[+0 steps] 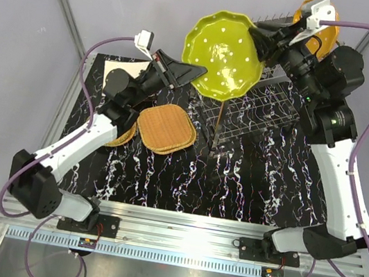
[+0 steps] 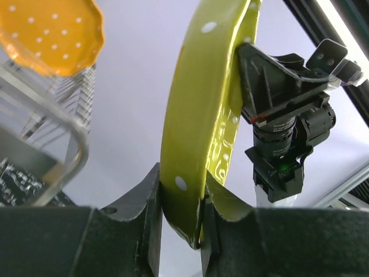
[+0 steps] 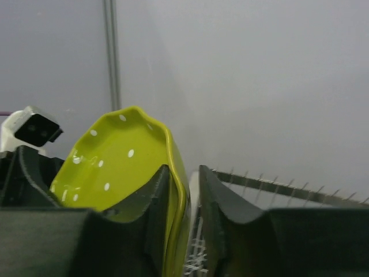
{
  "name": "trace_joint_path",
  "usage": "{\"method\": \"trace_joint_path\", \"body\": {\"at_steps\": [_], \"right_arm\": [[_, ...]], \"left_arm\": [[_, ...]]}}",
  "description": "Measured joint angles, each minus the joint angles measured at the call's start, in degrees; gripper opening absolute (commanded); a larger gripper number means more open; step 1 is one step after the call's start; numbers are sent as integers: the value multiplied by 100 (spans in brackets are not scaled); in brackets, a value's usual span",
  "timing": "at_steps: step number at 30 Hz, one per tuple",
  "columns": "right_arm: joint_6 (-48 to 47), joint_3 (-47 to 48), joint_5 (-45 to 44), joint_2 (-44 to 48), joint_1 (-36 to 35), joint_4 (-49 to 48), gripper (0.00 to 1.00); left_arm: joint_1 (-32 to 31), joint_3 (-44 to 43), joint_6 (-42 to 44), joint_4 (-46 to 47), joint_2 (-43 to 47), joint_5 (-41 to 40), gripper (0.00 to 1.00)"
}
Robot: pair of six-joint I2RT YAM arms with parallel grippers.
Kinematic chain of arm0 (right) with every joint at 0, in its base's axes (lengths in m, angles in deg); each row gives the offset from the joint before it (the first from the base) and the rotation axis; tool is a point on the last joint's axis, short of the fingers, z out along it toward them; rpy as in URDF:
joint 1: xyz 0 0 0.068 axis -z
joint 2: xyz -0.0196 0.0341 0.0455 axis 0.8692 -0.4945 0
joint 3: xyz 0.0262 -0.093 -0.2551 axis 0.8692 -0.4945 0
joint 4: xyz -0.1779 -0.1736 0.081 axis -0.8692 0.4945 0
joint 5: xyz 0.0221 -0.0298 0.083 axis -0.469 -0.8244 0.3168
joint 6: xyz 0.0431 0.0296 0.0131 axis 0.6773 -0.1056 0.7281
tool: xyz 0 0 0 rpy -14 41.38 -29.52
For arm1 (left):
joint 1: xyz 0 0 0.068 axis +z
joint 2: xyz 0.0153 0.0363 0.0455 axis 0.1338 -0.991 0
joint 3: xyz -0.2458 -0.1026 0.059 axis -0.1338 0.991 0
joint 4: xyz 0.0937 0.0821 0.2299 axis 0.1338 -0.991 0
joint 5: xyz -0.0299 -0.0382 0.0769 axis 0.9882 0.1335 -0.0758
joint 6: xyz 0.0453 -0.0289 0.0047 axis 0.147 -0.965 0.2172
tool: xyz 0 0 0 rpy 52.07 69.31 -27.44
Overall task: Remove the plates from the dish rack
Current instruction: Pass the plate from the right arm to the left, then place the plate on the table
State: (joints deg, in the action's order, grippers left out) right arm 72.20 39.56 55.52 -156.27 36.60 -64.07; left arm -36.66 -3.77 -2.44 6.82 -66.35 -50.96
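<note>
I will next lower the green dotted plate onto the table with my left gripper, back from above the rack.
A scalloped green dotted plate [image 1: 224, 55] hangs in the air above the dish rack [image 1: 259, 112], tilted, between both grippers. My left gripper [image 1: 193, 75] is shut on its left rim; the left wrist view shows the rim [image 2: 202, 104] pinched between the fingers [image 2: 181, 225]. My right gripper [image 1: 261, 44] straddles the right rim. In the right wrist view the plate [image 3: 115, 167] lies against the left finger, with a gap to the right finger [image 3: 184, 202]. An orange dotted plate [image 1: 325, 34] stands in the rack behind the right arm and also shows in the left wrist view [image 2: 52, 34].
Woven orange-tan rounded-square plates [image 1: 165, 128] lie stacked on the black marbled table, left of the rack. A round woven plate [image 1: 123, 137] lies partly under the left arm. A cream plate [image 1: 129, 68] lies at the back left. Rack prongs [image 3: 277, 190] stand right of the right fingers.
</note>
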Motion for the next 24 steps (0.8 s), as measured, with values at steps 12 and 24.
{"method": "trace_joint_path", "body": {"at_steps": [12, 24], "right_arm": [[249, -1106, 190, 1300, 15, 39, 100], [-481, -1954, -216, 2212, 448, 433, 100]], "left_arm": [[85, 1749, 577, -1305, 1958, 48, 0], [90, 3228, 1447, -2688, 2876, 951, 0]]}}
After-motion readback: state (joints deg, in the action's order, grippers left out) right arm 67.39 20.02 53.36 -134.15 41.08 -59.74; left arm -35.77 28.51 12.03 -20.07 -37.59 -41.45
